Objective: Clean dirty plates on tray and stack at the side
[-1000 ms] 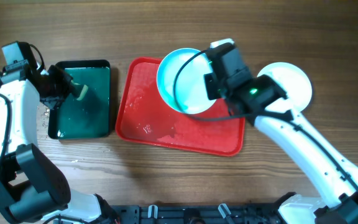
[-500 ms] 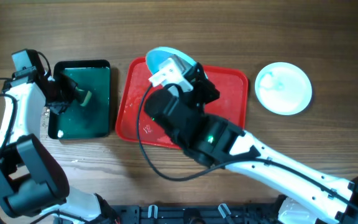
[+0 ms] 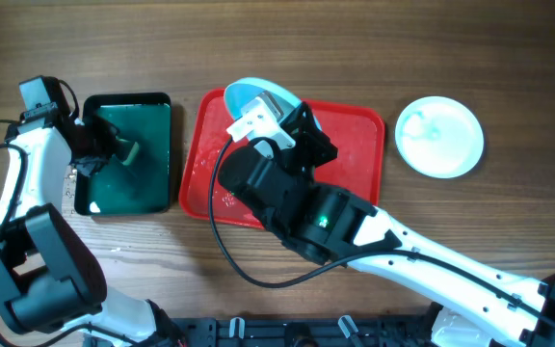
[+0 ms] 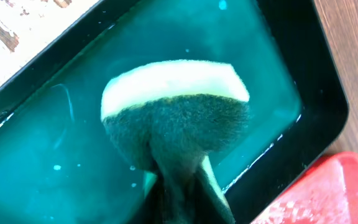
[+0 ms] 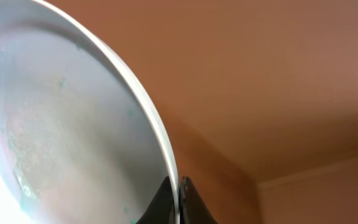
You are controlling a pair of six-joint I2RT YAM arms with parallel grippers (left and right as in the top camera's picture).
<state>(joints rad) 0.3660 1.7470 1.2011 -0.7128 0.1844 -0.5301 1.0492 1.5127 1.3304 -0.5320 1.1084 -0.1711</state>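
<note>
My right gripper will next swing across and down and free its plate atop the white plate, which lies below and to its right in the overhead view.
My right gripper (image 5: 178,202) is shut on the rim of a light turquoise plate (image 5: 61,130), held tilted on edge high above the red tray (image 3: 355,130); in the overhead view only the plate's top edge (image 3: 249,93) shows behind the raised arm. The plate's face carries small teal specks. Another plate (image 3: 439,137), white with a faint smear, lies on the table right of the tray. My left gripper (image 4: 182,208) is shut on a sponge (image 4: 176,118) with a dark scrub side and a pale top, over the dark green tray (image 4: 303,56). A third plate is out of view.
The dark green tray (image 3: 128,154) holds teal liquid and stands left of the red tray. Wet drops lie on the red tray's left part (image 3: 224,198). A patch of white specks (image 3: 66,183) marks the table by the green tray's left edge.
The right arm swung from the tray's far right to above its left middle, rising toward the camera and tipping the plate on edge. The left gripper with the sponge barely moved.
</note>
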